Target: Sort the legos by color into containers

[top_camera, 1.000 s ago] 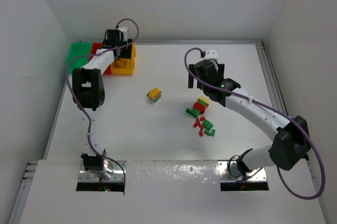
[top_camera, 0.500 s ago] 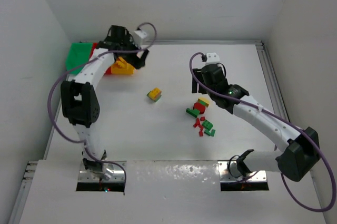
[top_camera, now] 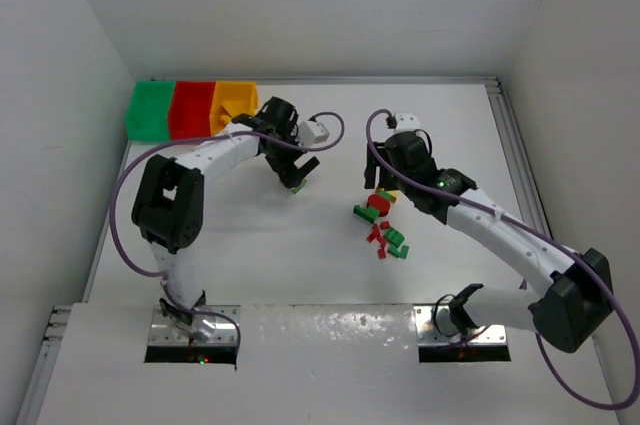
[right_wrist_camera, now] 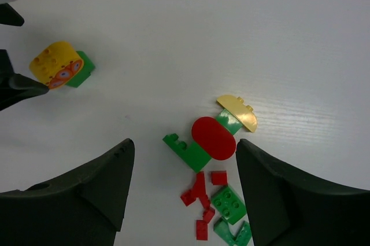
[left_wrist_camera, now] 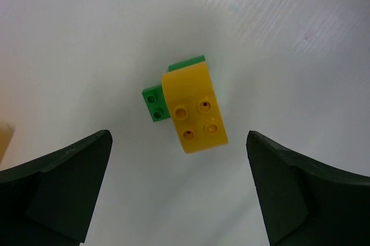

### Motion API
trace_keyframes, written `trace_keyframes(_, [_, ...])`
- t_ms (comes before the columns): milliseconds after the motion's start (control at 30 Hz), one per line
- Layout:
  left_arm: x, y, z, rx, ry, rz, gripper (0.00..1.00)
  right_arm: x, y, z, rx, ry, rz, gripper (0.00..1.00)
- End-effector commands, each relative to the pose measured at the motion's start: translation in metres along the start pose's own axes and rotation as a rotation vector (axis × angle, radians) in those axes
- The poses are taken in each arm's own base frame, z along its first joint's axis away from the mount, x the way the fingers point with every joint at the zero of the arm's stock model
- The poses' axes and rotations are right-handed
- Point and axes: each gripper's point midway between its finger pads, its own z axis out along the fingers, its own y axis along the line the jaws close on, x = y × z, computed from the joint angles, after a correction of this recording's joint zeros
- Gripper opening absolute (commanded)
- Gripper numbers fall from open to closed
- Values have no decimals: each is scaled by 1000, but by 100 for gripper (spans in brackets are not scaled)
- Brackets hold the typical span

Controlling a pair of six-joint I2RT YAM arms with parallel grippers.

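Observation:
The studded end of the yellow rounded lego is the next target for my left gripper, which will lower onto it with fingers on either side.
A yellow lego stuck on a green lego lies on the white table, just ahead of my left gripper, which hangs above it open and empty. In the top view that gripper covers most of the pair. My right gripper hovers open over a pile of legos: a red oval, a green piece, a flat yellow half-round, small red bits and a green block. The containers stand at the back left: green, red, yellow.
The yellow-green pair also shows at the left of the right wrist view, beside the left arm's fingers. White walls close in the table on the left, back and right. Both arm bases sit at the near edge.
My left arm has swung from over the yellow container to the table's middle, above the yellow-green pair, its jaws widening. My right gripper has shifted over the pile and its jaws have narrowed.

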Motion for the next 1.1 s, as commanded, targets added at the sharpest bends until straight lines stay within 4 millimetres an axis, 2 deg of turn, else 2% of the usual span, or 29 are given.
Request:
trace_keyframes(0, [-6,18,10,-141,1,8,100,-3,4,-8,-30,-20,48,70])
trace_keyframes(67, [-7,22,18,-151,12,-10,100,-1,2,-9,-28,-16,47,70])
trace_keyframes(133, [-10,13,22,-89,1,-17,99,0,1,-10,-20,-12,45,70])
trace_keyframes(233, [-18,1,25,-46,-17,-8,93,0,-2,-11,-7,-14,42,70])
trace_keyframes(400, [-8,-10,31,-11,34,-7,79,-2,-5,-13,1,-30,46,70])
trace_keyframes(433, [-5,-11,32,-4,44,-11,75,-2,-5,-12,3,-29,44,70])
trace_keyframes(467, [-4,-11,33,0,48,-14,63,-2,-6,-12,5,-32,45,70])
trace_keyframes(500, [-6,-11,33,-3,42,-17,55,-3,-5,-12,3,-32,44,70])
trace_keyframes(567, [-13,-12,30,2,19,-24,41,-2,-5,-11,1,-33,43,70])
trace_keyframes(600, [-17,-13,28,13,4,-28,37,-1,-4,-11,-1,-28,39,70])
trace_keyframes(633, [-26,-12,23,13,-19,-28,32,0,-3,-11,-7,-25,38,70])
trace_keyframes(667, [-29,-14,21,22,-24,-32,24,0,-2,-10,-15,-21,33,70])
trace_keyframes(733, [-40,-12,16,21,-50,-26,16,2,3,-8,-41,-16,17,71])
trace_keyframes(800, [-44,-13,13,36,-59,-21,3,9,11,-7,-98,4,-24,74])
trace_keyframes(833, [-50,-13,10,41,-73,-13,0,8,17,-5,-136,-6,-37,80])
trace_keyframes(867, [-53,-19,5,74,-82,-10,0,13,30,-6,-218,7,-58,83])
trace_keyframes(900, [-65,-20,-3,86,-112,6,0,15,37,-4,-273,-9,-106,86])
trace_keyframes(967, [-75,-26,-18,132,-149,5,0,18,51,-4,-359,-6,-133,90])
trace_keyframes(1000, [-95,-38,-36,210,-245,5,0,11,57,-3,-374,-22,-109,91])
trace_keyframes(1033, [-98,-39,-44,204,-260,0,0,7,63,-4,-399,-31,-92,91])
trace_keyframes(1067, [-110,-44,-55,249,-330,1,0,0,66,-3,-408,-48,-71,91])
